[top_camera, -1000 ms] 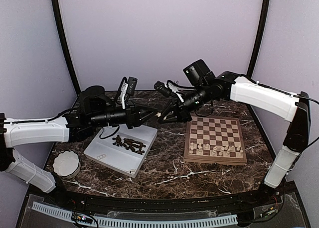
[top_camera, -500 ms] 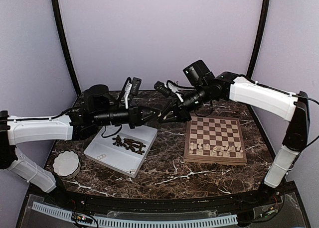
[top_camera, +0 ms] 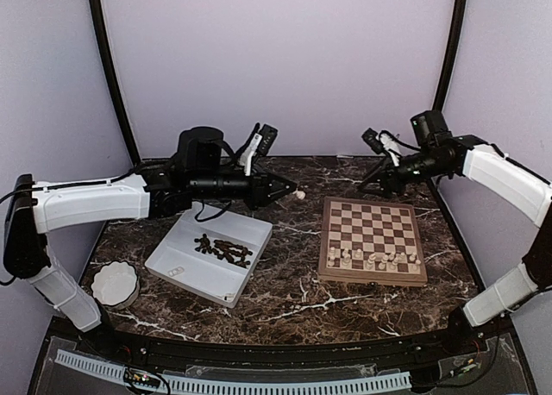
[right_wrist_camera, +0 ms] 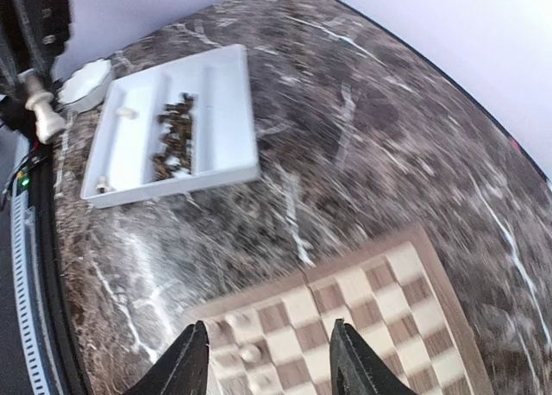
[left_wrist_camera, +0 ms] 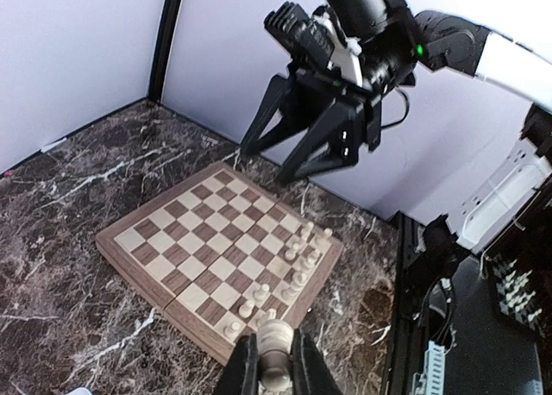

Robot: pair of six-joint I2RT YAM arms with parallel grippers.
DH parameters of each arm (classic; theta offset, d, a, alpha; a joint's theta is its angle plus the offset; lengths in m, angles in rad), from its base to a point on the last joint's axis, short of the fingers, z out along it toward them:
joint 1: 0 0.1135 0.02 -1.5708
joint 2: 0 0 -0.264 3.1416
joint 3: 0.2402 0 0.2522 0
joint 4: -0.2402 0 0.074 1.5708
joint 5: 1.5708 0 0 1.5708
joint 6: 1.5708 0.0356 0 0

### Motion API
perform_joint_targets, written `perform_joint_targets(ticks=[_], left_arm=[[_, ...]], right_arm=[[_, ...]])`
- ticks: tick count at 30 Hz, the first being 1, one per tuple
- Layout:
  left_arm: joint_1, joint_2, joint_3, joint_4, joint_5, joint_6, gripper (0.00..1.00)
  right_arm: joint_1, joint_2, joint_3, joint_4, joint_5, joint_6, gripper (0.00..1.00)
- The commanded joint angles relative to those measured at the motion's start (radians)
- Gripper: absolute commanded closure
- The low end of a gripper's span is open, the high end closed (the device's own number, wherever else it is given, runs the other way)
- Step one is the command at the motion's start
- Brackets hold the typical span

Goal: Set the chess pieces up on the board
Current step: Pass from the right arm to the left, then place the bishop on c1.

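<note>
The near-row square between pale pieces is empty, so my left gripper should lower to the right in the top view, onto that square, and release there.
My left gripper (top_camera: 291, 192) hangs above the table between the tray and the board, shut on a pale cream chess piece (left_wrist_camera: 276, 362) that sticks out past its tips (top_camera: 299, 194). The board (top_camera: 371, 227) lies at the right, with several pale pieces (top_camera: 371, 259) on its two near rows; the left wrist view shows them along the board's right edge (left_wrist_camera: 297, 261). My right gripper (top_camera: 376, 178) hovers over the middle of the board's far edge, open and empty (right_wrist_camera: 269, 365). Dark brown pieces (top_camera: 224, 248) lie heaped in the tray.
The white rectangular tray (top_camera: 185, 270) sits left of centre, with one or two pale pieces in its near left part (right_wrist_camera: 126, 113). A white scalloped bowl (top_camera: 115, 284) stands at the near left. Dark posts and purple walls close off the back.
The two grippers met over the table's middle; the right one has opened, let go of the pale piece and pulled back right. The left one has taken the piece and has shifted right.
</note>
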Motion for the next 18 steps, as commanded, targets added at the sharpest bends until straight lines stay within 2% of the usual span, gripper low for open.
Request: perform_joint_targets(ticks=[1,5,9,18], left_arm=[[-0.054,0.109,0.138,-0.256,-0.056,0.165,0.94],[-0.094,0.204,0.233,-0.340,-0.055,0.229,0.94],[-0.135,0.301,0.351,-0.415,-0.065,0.312,0.95],[-0.241,0.571,0.687,-0.589,-0.162,0.412,0.95]], right_arm=[[-0.237,-0.135,-0.166,0.012,0.011,-0.010,0.50],[-0.427,-0.277,-0.354,0.120,0.103,0.052,0.48],[-0.475,-0.422,-0.497,0.212,0.160,0.075,0.40],[-0.522,-0.401,-0.505,0.256,0.178,0.087,0.38]])
